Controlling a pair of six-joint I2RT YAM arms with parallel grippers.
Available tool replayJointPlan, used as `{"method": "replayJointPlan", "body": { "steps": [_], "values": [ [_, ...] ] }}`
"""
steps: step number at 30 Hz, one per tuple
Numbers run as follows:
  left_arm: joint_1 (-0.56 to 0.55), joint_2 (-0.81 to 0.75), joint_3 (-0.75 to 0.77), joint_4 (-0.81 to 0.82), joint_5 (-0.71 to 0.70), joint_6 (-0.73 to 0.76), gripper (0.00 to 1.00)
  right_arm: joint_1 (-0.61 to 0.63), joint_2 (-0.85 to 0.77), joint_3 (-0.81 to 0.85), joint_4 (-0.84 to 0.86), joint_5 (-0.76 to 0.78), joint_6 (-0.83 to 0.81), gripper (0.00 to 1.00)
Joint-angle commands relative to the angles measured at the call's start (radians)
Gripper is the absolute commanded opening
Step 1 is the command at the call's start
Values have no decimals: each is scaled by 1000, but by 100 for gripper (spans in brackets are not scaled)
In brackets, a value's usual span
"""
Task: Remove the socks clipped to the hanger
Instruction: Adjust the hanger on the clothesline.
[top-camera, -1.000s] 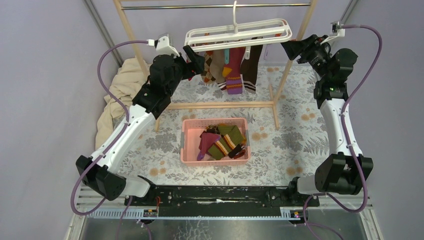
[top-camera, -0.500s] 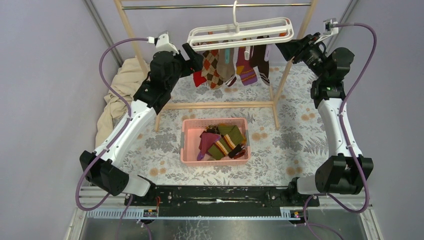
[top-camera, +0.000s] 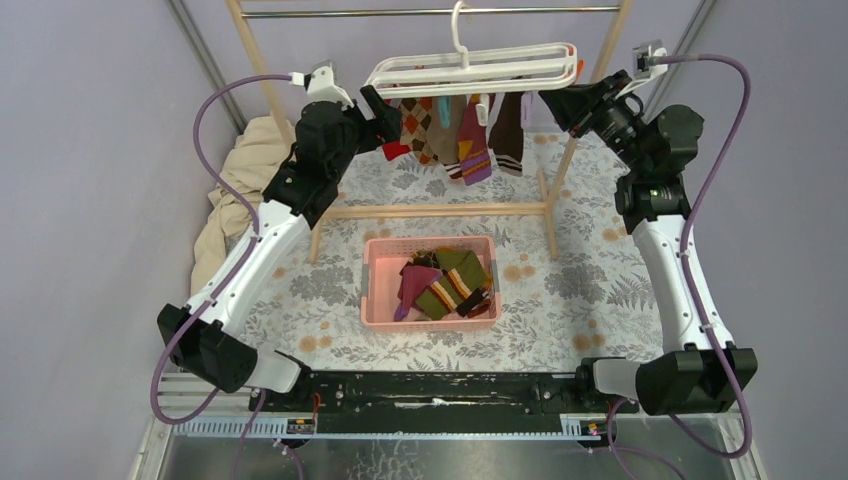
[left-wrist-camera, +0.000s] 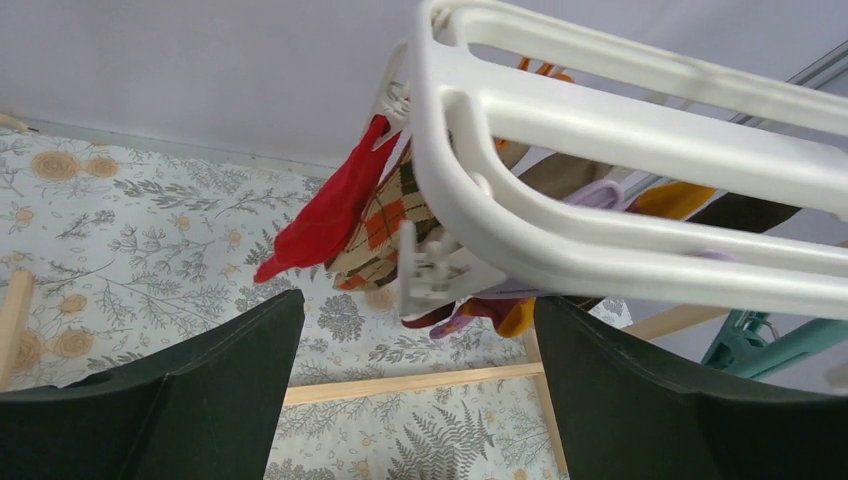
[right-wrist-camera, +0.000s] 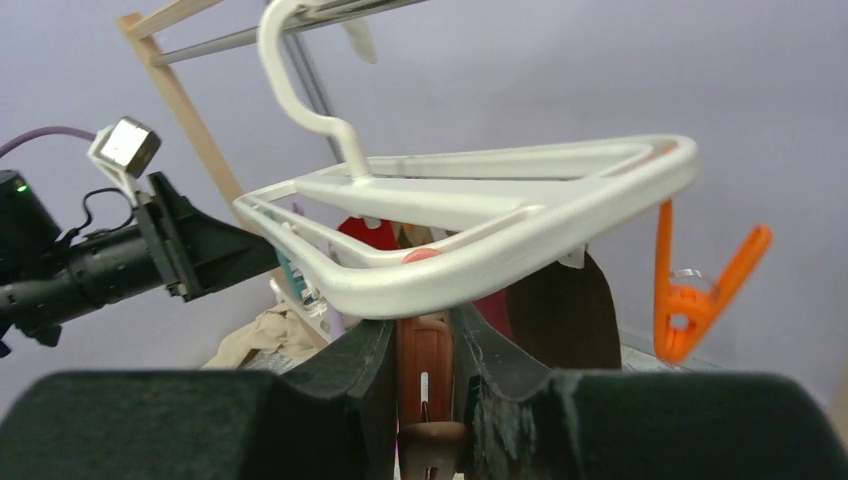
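I should next draw my right gripper back toward the basket's far edge, to its left in the top view, turning the hanger (top-camera: 470, 68) by its clip, then release.
The white hanger (top-camera: 470, 68) hangs by its hook from the metal rail, with several socks (top-camera: 470, 135) clipped under it. My left gripper (top-camera: 385, 115) is open at the hanger's left end. In the left wrist view the hanger (left-wrist-camera: 600, 130) crosses above the open left gripper (left-wrist-camera: 418, 303), with a red sock (left-wrist-camera: 330, 215) and an argyle sock (left-wrist-camera: 385, 225) beyond. My right gripper (top-camera: 550, 100) is at the right end. In the right wrist view my right gripper (right-wrist-camera: 425, 335) is shut on a brown-orange clip (right-wrist-camera: 425, 365) under the hanger (right-wrist-camera: 480, 255). A dark brown sock (right-wrist-camera: 565, 310) hangs just behind.
A pink basket (top-camera: 375, 290) holding several socks (top-camera: 445, 285) sits on the floral table below. The wooden rack's post (top-camera: 560, 170) stands beside my right arm. A beige cloth (top-camera: 245, 180) lies at the left. An orange clip (right-wrist-camera: 700, 290) dangles from the hanger's corner.
My right gripper has moved left to the hanger's right end and closed on a clip. The hanger and socks have swung and shifted slightly left. The left gripper stays open.
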Motion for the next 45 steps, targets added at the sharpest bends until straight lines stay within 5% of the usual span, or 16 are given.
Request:
{"method": "replayJointPlan", "body": {
  "steps": [1, 11, 45],
  "values": [
    [9, -67, -27, 7, -29, 22, 93, 83, -59, 8, -57, 68, -111, 22],
    [10, -105, -56, -19, -29, 27, 94, 244, -94, 26, -186, 192, -237, 21],
    [54, 161, 177, -90, 52, 97, 94, 634, -45, 123, -313, 317, -448, 21]
  ]
}}
